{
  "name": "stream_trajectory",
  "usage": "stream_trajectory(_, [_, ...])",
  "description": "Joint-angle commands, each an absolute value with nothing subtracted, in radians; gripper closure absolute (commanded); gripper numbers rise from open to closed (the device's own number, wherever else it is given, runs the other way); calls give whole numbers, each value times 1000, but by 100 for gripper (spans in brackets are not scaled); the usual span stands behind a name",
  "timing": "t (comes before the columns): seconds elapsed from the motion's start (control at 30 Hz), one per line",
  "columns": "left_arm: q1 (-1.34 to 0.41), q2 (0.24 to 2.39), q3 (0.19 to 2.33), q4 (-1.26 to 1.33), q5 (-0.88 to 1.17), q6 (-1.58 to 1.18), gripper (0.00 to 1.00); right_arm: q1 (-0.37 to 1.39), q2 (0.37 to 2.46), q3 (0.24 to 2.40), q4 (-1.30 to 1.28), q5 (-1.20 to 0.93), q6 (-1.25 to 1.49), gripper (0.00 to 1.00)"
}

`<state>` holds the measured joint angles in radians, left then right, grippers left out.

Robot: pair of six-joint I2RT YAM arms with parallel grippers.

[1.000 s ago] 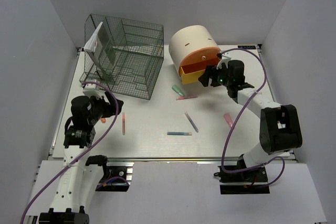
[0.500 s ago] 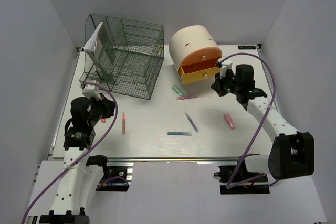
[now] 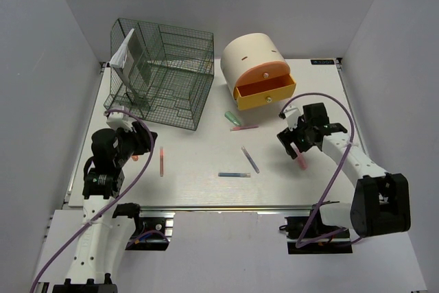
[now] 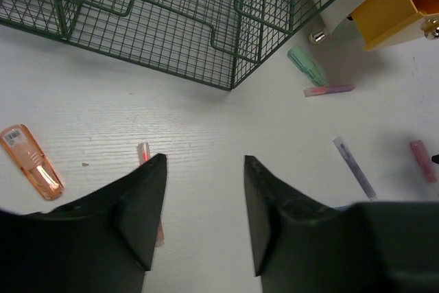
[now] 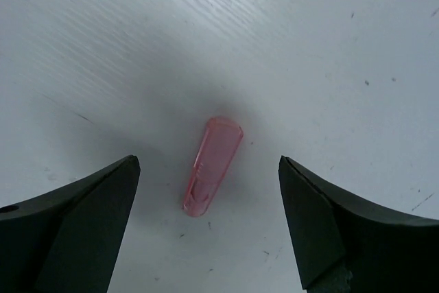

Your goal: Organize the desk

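Observation:
Next, my right gripper moves down around the middle of the pink translucent case [image 3: 301, 163] [image 5: 212, 166] and closes there, since the case already lies between its open fingers.
The white desk [image 3: 206, 183] carries scattered pens and small cases. My right gripper [image 3: 296, 143] hangs open just above a pink translucent case [image 5: 212, 166], one finger on either side and neither touching it. In the top view the case [image 3: 301, 163] pokes out below those fingers. Over the desk's left side, my left gripper [image 4: 204, 161] is open and empty. A red pen [image 4: 144, 153] lies partly under its left finger, and an orange case [image 4: 31, 169] lies further left.
A dark green wire rack [image 3: 161, 73] stands at the back left. The cream drawer unit [image 3: 252, 60] has its yellow drawer [image 3: 265, 91] pulled out. A green cap [image 3: 232, 119], a pink pen [image 3: 244, 127], a purple pen [image 3: 250, 159] and a blue pen [image 3: 234, 174] lie mid-desk.
My right gripper left the drawer front, swung toward the near right and now stands open over the pink case. The drawer sits as far out as before. The left arm barely moved.

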<state>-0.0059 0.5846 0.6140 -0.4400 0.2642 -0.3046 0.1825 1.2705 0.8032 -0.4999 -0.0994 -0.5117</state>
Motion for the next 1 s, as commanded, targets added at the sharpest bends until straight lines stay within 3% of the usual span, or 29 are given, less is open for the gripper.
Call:
stream_trajectory(0.0, [-2, 574, 609, -426, 265, -308, 39, 176, 1288, 764, -502, 29, -534, 13])
stream_trajectory(0.37, [-2, 569, 607, -428, 265, -307, 34, 156, 1468, 765, -483, 9, -531, 30])
stream_trajectory(0.47, [-2, 568, 607, -428, 265, -305, 34, 141, 1508, 776, -511, -43, -549, 41])
stream_trajectory(0.57, [-2, 565, 607, -426, 267, -305, 34, 129, 1522, 769, -515, -70, -568, 59])
stream_trajectory(0.6, [-2, 568, 607, -428, 265, -307, 34, 126, 1519, 764, -515, -77, -577, 71])
stream_trajectory(0.73, [-2, 569, 607, -426, 267, -305, 34, 121, 1487, 758, -528, -104, -623, 82])
stream_trajectory(0.83, [-2, 572, 606, -425, 268, -305, 34, 124, 1428, 837, -699, -285, -862, 92])
stream_trajectory(0.97, [-2, 575, 607, -425, 273, -305, 34, 140, 1294, 945, -887, -480, -1159, 89])
